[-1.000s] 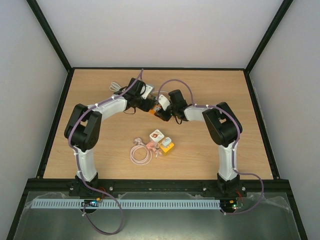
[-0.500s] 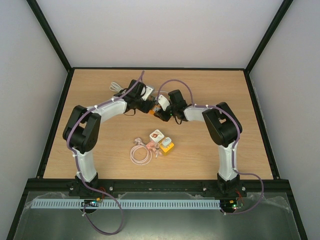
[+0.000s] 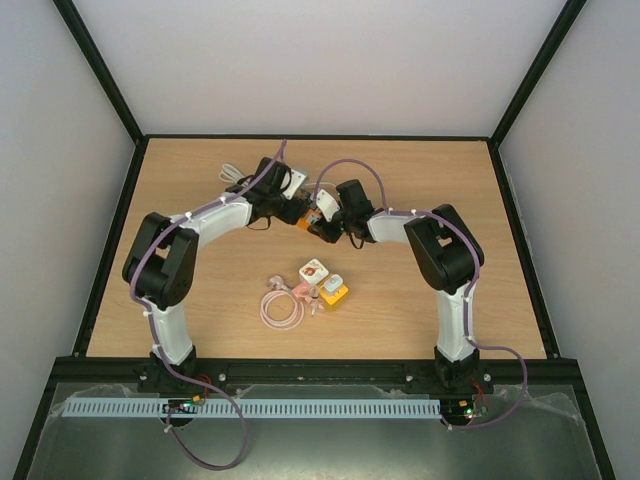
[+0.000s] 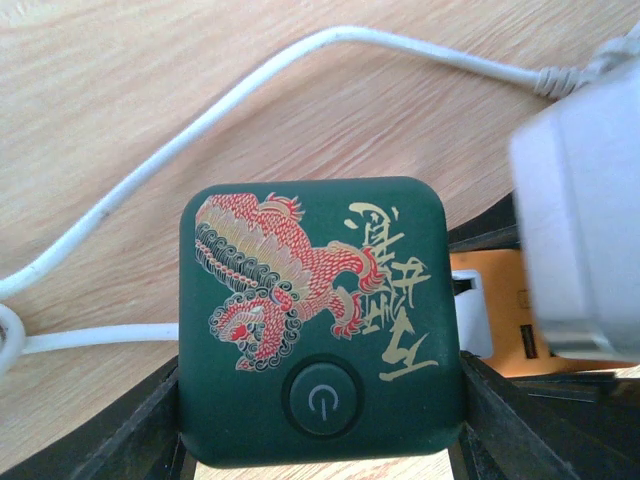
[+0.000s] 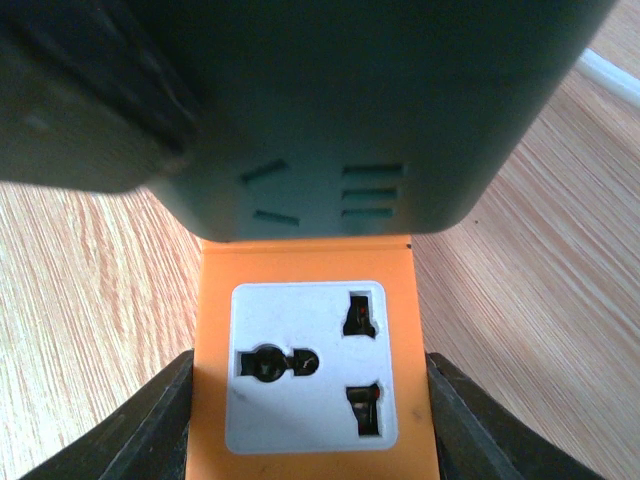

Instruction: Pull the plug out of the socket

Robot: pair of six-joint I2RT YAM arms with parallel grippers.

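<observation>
The wood past the white cable is bare. I will move my left gripper there, to the left in the top view, lower the plug and release it.
The plug (image 4: pixel 318 315) is a dark green block with a red and gold dragon and a power button. My left gripper (image 4: pixel 320 425) is shut on its sides. It is joined to an orange socket cube (image 5: pixel 312 365) with a white face, and my right gripper (image 5: pixel 312 425) is shut on that cube. In the right wrist view the green plug (image 5: pixel 330 110) sits against the cube's far side. In the top view both grippers, left (image 3: pixel 296 211) and right (image 3: pixel 323 222), meet at the orange cube (image 3: pixel 310 222) at mid-table towards the back.
A white cable (image 4: pixel 200 125) loops on the wood behind the plug, with a blurred white block (image 4: pixel 580 230) at the right. Nearer the front lie a white and red cube (image 3: pixel 313 270), a yellow cube (image 3: pixel 334 292) and a coiled pink cable (image 3: pixel 280 308).
The left arm's elbow has drifted slightly to the left. Both grippers stay shut at the joined plug and socket, which still look joined.
</observation>
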